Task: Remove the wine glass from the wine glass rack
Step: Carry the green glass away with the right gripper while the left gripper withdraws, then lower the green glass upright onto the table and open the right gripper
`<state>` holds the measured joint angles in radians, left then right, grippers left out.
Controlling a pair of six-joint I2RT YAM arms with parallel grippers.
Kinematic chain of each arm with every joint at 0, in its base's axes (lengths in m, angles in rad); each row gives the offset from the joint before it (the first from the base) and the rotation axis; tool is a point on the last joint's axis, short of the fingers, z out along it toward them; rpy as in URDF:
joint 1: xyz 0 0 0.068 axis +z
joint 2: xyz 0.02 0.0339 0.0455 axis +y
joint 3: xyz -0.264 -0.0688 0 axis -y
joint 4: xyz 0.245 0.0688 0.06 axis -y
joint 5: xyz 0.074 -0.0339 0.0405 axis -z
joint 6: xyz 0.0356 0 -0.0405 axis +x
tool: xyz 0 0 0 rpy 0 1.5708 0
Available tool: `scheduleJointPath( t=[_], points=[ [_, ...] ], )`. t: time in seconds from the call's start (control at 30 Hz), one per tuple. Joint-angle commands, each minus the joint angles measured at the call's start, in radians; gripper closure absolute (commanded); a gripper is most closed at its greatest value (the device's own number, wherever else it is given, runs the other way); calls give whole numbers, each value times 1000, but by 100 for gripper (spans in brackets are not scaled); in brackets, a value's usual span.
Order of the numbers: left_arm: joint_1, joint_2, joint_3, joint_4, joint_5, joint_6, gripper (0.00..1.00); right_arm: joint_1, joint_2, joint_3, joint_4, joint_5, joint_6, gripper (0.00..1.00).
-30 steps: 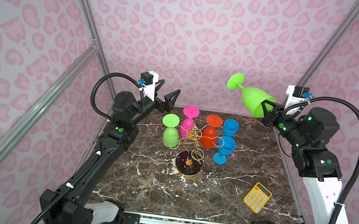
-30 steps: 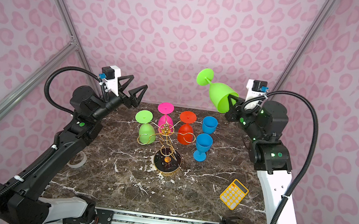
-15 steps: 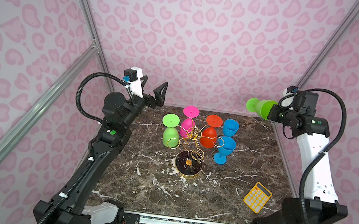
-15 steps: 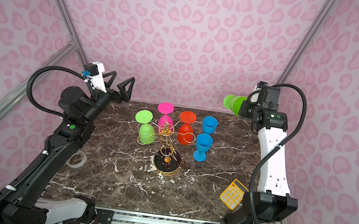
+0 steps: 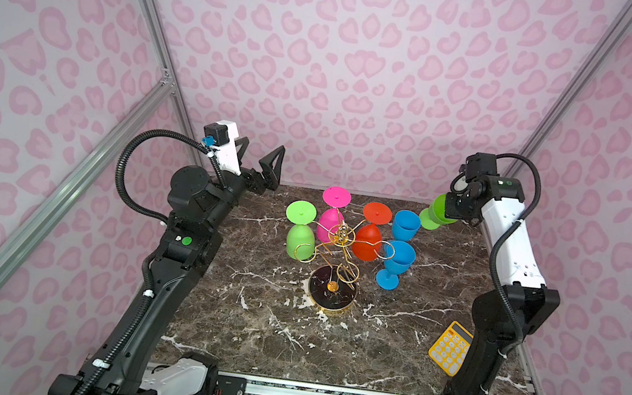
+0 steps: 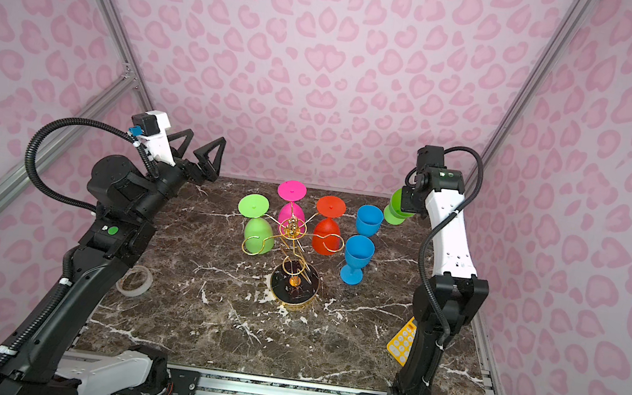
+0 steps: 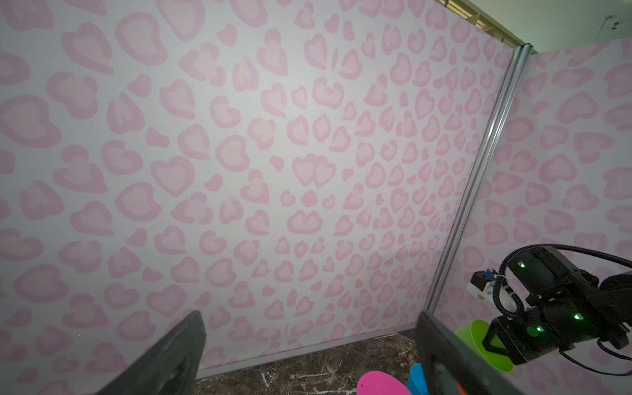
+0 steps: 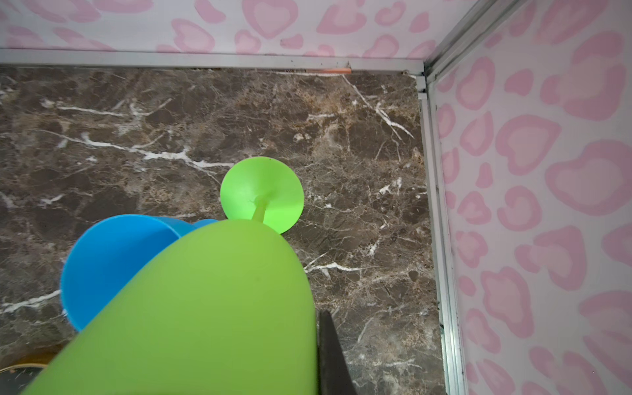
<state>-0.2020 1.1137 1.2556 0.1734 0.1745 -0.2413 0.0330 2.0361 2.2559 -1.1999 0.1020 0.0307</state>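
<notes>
The bare marble (image 6: 386,228) beside the rear blue glass lies below the right gripper, so the right gripper should lower the green glass's down-pointing foot onto that marble and let go of the glass's bowl.
The wine glass rack (image 5: 340,237), gold wire on a round black base (image 6: 293,287), stands mid-table. A green wine glass (image 5: 300,238), a pink one (image 5: 329,223) and a red one (image 5: 369,241) hang upside down from its arms. My right gripper (image 5: 451,211) is shut on the bowl of a second green wine glass (image 8: 205,307) at the back right corner. Its foot (image 8: 261,195) points down at the marble; contact is unclear. One finger (image 8: 330,355) shows beside the bowl. My left gripper (image 5: 261,157) hangs open and empty, raised at the back left.
Two blue glasses (image 5: 397,260) (image 5: 406,224) stand upright right of the rack, the rear one close to the held glass. A yellow calculator (image 5: 450,347) lies at the right front. A tape roll (image 6: 135,280) lies by the left arm. Walls enclose the table.
The right arm swung the green glass from high in the air down to the back right corner, turning its foot downward. The left arm drew back to the left, jaws open.
</notes>
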Motion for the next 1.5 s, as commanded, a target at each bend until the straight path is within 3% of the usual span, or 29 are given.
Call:
scheduleJointPath(
  t=[0.0,0.53,1.27,1.47],
  points=[
    [2,-13,0,-14,-18,22,3,0,73,73,-83,36,-10,100],
    [3,-29,-2,-27,-23,43,3,-10,353,365,-122,-18,-2,100],
    [3,-37,-2,-55,-5,28,3,-23,468,415,-108,-75,-2,100],
    [3,-69,7,-75,-98,9,2,-25,484,418,-106,-82,-2,90]
  ],
)
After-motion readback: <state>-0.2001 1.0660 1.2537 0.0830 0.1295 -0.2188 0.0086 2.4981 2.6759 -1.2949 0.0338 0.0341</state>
